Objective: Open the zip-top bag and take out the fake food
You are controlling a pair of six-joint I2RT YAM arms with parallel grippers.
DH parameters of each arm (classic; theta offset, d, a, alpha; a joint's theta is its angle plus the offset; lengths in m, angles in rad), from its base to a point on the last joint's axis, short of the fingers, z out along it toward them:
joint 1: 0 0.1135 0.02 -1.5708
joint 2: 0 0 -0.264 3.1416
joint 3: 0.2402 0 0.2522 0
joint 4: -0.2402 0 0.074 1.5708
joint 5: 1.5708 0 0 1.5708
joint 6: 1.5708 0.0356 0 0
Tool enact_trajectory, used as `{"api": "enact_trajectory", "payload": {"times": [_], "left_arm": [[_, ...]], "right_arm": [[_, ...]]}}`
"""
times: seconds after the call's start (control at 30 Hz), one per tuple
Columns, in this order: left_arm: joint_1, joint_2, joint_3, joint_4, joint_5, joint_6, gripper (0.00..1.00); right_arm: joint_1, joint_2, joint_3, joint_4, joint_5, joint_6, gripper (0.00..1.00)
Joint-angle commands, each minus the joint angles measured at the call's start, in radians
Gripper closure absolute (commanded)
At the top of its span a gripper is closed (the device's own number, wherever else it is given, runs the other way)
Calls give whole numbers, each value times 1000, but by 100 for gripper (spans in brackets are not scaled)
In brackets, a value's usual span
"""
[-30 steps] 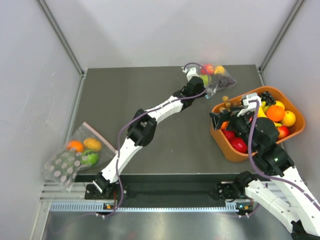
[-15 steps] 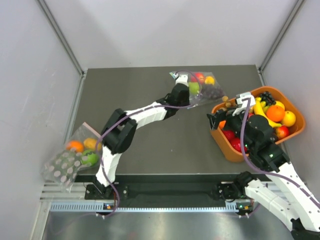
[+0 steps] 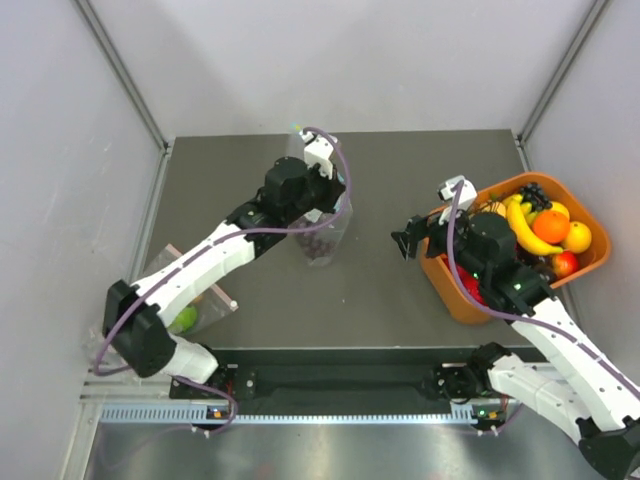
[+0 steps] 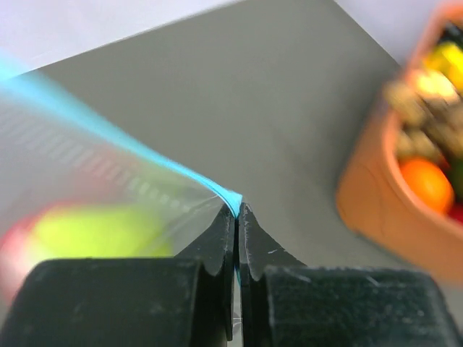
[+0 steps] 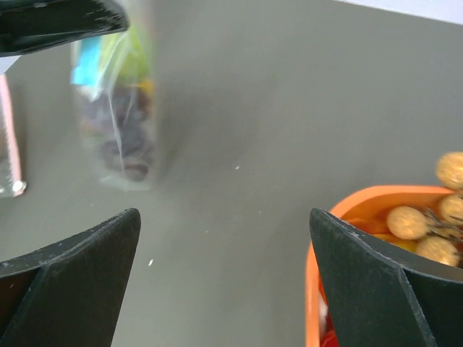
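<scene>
I will move my right gripper away from the orange bowl and onto the clear plastic by the zip strip (image 3: 342,203) (image 5: 95,74) next, since only my left gripper is holding the bag.
My left gripper (image 3: 320,203) is shut on the teal-blue zip strip (image 4: 217,189) of the zip-top bag (image 3: 324,236). The bag hangs from it over the middle of the dark table. The fake food shows blurred inside the bag: a lime-green fruit (image 4: 94,231), a red one (image 4: 13,249) and dark purple grapes (image 5: 119,141). My right gripper (image 3: 407,240) is open and empty, right of the bag and apart from it, just left of the orange bowl. In the right wrist view the bag (image 5: 116,108) hangs at the upper left, ahead of the open gripper (image 5: 224,238).
An orange bowl (image 3: 452,300) full of plastic fruit stands at the right, and its rim shows in the right wrist view (image 5: 362,199). A second clear bag with a pinkish-red edge strip (image 3: 200,285) lies at the table's front left corner, under the left arm.
The left arm has swung left, carrying the bag from the back right beside the bowl to the table's middle. The right gripper has shifted slightly left, still open.
</scene>
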Motion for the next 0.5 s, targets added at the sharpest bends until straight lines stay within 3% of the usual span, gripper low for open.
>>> {"api": "enact_trajectory", "payload": {"times": [0.0,0.13,0.2,0.27,0.33,0.47], "left_arm": [[-7,-111,-5,-108,273,177,100],[-7,-207,-11,-271,407,303,100],[-5,-230,-14,-321,372,284,100],[-5,-255,-31,-329,251,244,100],[-5,-270,-75,-296,92,132,100],[-5,-272,-172,-201,4,-139,100]], "right_arm": [[-5,25,73,78,-95,7,0],[-4,47,97,94,-170,-51,0],[-5,48,105,94,-204,-75,0],[-5,45,105,100,-214,-67,0],[-7,27,67,156,-262,-46,0],[11,-42,-44,313,-375,-27,0]]}}
